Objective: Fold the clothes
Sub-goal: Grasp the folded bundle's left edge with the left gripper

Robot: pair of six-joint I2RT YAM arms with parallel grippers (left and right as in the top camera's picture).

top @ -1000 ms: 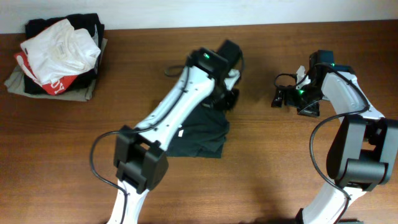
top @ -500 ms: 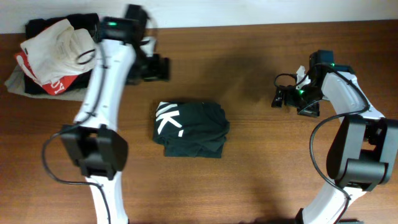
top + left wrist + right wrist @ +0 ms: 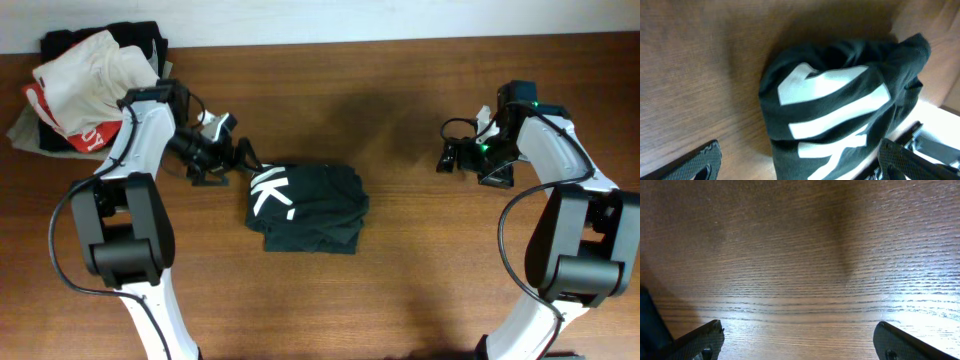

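Note:
The bundle's lettered far corner (image 3: 266,181) (image 3: 799,84) is below the left gripper and to its right in the overhead view, so the left gripper should move down onto it next.
The clothes (image 3: 305,207) lie folded into a compact dark teal-grey bundle in the middle of the table, with white lettering showing on the left part. My left gripper (image 3: 238,162) hovers just off the bundle's upper left corner, open and holding nothing. In the left wrist view the bundle (image 3: 840,100) fills the centre, and the left gripper (image 3: 800,170) has one fingertip (image 3: 702,160) over bare wood. My right gripper (image 3: 446,158) rests open over bare table far to the right; the right gripper (image 3: 800,347) has only wood between its fingers.
A pile of other garments sits at the back left corner: a white one (image 3: 95,75) on top, a red one with white lettering (image 3: 85,135) and dark ones beneath. The table's back edge (image 3: 400,38) meets a white wall.
My left gripper opened and let go of the bundle, swung away to the back left, then came down beside its upper left corner. The bundle now lies folded. The right arm has not moved.

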